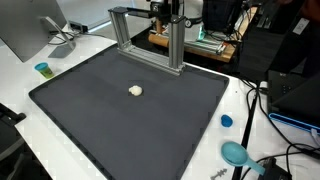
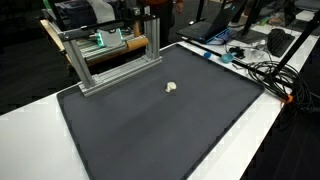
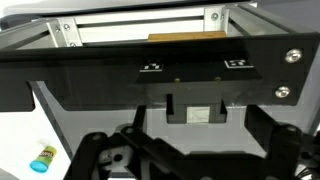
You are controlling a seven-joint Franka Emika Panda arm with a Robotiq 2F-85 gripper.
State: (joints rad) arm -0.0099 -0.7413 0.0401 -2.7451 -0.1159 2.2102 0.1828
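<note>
Next, my gripper eases onto the black block with the pale square (image 3: 196, 102) and closes its fingers there, because the block faces the gap between them.
My gripper (image 3: 190, 150) sits high at the back of the table, by the top of a metal frame (image 1: 150, 35), and shows only partly in both exterior views (image 1: 168, 12) (image 2: 150, 12). In the wrist view its two dark fingers stand wide apart at the bottom edge with a black block bearing a pale square between them. It faces a black panel (image 3: 160, 70) with screws and aluminium rails above. A small white lump (image 1: 136, 90) lies alone near the middle of the dark mat (image 1: 90, 120), far from the gripper. It also shows in an exterior view (image 2: 172, 87).
A small yellow-green tub (image 1: 42, 69) stands on the white table by the mat's corner and shows in the wrist view (image 3: 42, 158). A blue cap (image 1: 226, 121) and a teal scoop (image 1: 236, 153) lie beside the mat. Cables (image 2: 265, 70), laptops and a monitor (image 1: 25, 25) ring the table.
</note>
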